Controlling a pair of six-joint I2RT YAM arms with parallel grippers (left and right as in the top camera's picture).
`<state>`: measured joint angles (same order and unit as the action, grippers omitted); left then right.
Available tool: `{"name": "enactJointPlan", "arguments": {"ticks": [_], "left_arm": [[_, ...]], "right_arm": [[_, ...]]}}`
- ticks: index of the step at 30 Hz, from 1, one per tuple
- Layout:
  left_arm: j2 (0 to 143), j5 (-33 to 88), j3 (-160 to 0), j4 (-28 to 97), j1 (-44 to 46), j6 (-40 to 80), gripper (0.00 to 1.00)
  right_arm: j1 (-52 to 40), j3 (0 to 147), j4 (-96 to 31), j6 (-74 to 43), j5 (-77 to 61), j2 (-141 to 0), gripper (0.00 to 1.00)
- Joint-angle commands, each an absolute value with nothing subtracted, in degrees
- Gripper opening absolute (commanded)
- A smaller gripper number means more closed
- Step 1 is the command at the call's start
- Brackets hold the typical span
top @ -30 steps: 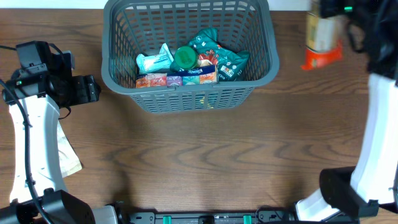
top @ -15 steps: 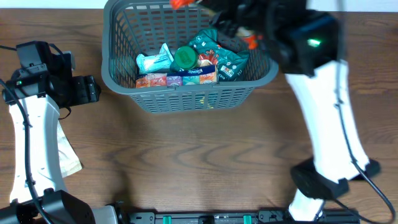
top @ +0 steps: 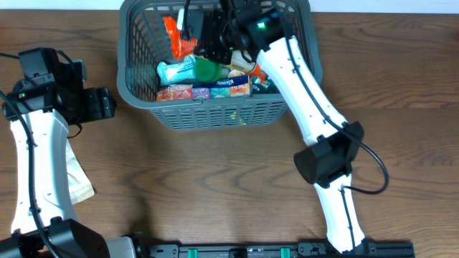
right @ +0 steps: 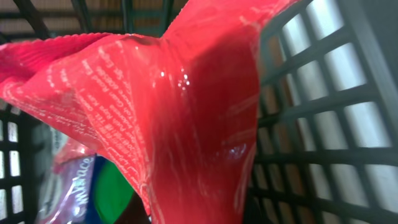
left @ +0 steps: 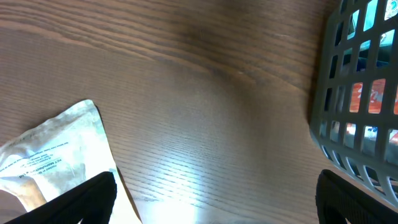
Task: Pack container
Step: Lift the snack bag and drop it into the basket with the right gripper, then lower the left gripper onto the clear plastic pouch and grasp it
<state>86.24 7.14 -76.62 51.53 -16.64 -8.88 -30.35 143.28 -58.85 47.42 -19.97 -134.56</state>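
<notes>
My right gripper lowers the red pouch (top: pixel 173 36), already inside the container's sides, onto the green-lidded item and teal packets next, then lets go of it.
The dark grey slotted container (top: pixel 143 100) stands at the back middle of the table. It holds teal packets (top: pixel 178 70), a green-lidded item (top: pixel 208 69) and a row of flat packets (top: pixel 208 90). My right gripper (top: pixel 201 34) reaches down into the container's middle and is shut on a red pouch (top: pixel 173 36). In the right wrist view the pouch (right: pixel 180 106) fills the frame and hides my fingers, with the container's lattice wall (right: pixel 323 124) behind it. My left gripper (top: pixel 107 102) is open and empty, left of the container (left: pixel 354 112).
A pale crinkled packet (top: pixel 77 179) lies on the table at the left under my left arm and also shows in the left wrist view (left: pixel 50 155). The right arm's base stands at the front right (top: pixel 337 215).
My right arm has swung from the table's far right over the container and lowered the red pouch into its middle. The left arm has not moved.
</notes>
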Motion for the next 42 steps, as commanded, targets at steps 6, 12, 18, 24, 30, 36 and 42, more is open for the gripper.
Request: {"name": "enactJointPlan", "arguments": {"ticks": [6,12,18,24,30,36,42], "left_arm": [[86.2,7.1,-76.9,51.8,-16.5,-9.3,0.87],[86.2,7.1,-76.9,51.8,-16.5,-9.3,0.88],[86.2,7.1,-76.9,52.6,-16.5,-9.3,0.88],[86.0,7.1,-77.0,53.9,-16.5,-9.3,0.88],[82.9,5.1,-79.3,59.2,-16.5,-6.3,0.88],[77.4,-3.8,-86.5,74.9,-16.9,2.9,0.88],[70.3,-4.1,-87.1,79.3,-25.6,5.1,0.88]], "right_arm": [[-30.4,144.6,-58.5,48.3,-23.0,-137.6,0.01],[-30.4,144.6,-57.3,45.1,-23.0,-137.7,0.64],[-29.8,144.6,-55.6,32.7,-32.9,-134.9,0.99],[-25.3,144.6,-52.6,13.5,-28.7,-127.9,0.99],[-14.6,144.6,-63.8,-0.3,-13.4,-114.7,0.99],[0.2,144.6,-74.9,-5.4,-2.6,-105.4,0.99],[13.7,144.2,-84.8,-5.8,-3.2,-106.0,0.99]]}}
